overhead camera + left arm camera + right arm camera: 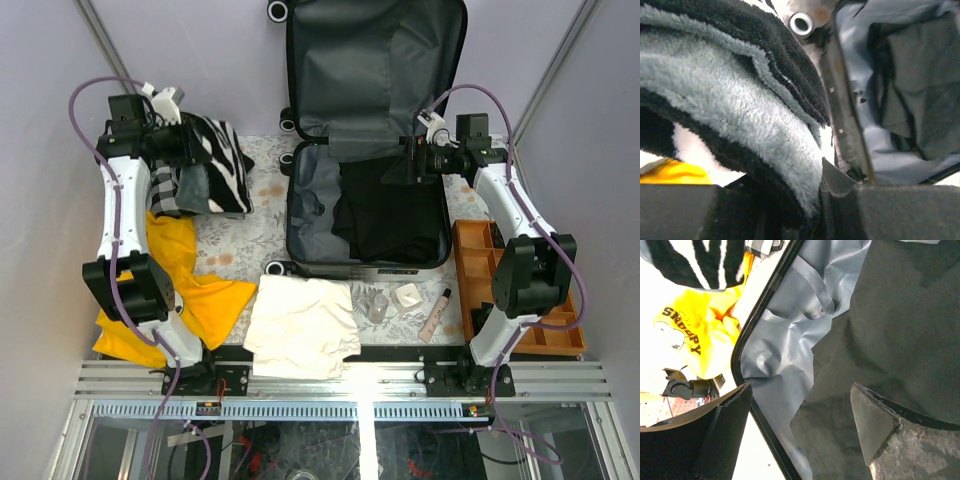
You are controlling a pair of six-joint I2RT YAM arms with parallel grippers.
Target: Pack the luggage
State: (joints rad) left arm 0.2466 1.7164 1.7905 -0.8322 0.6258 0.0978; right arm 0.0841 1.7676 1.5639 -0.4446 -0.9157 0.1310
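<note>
I should lift the striped fleece with my left gripper across the luggage rim (842, 115). Then I need to lower it onto the grey lining (785, 355) beside the black garment, where the bottom of the luggage is empty.
The luggage (292, 215) lies open at the back centre, its lid (370, 60) standing up against the wall. A black garment (390, 215) fills the right of its grey-lined base. My left gripper (200, 158) is over the black-and-white striped fleece pile (225, 165) left of the luggage. It is shut on a fold of grey and black fleece (715, 85), with the luggage rim (842, 115) just to its right. My right gripper (405, 165) hangs open above the base, over the black garment (900, 320) and grey lining (785, 355), holding nothing.
A yellow shirt (190, 290) sprawls at the front left. A cream garment (300, 325) lies in front of the luggage. Beside it are a small clear bottle (378, 305), a white box (408, 296) and a tube (436, 312). An orange compartment tray (480, 265) sits at the right.
</note>
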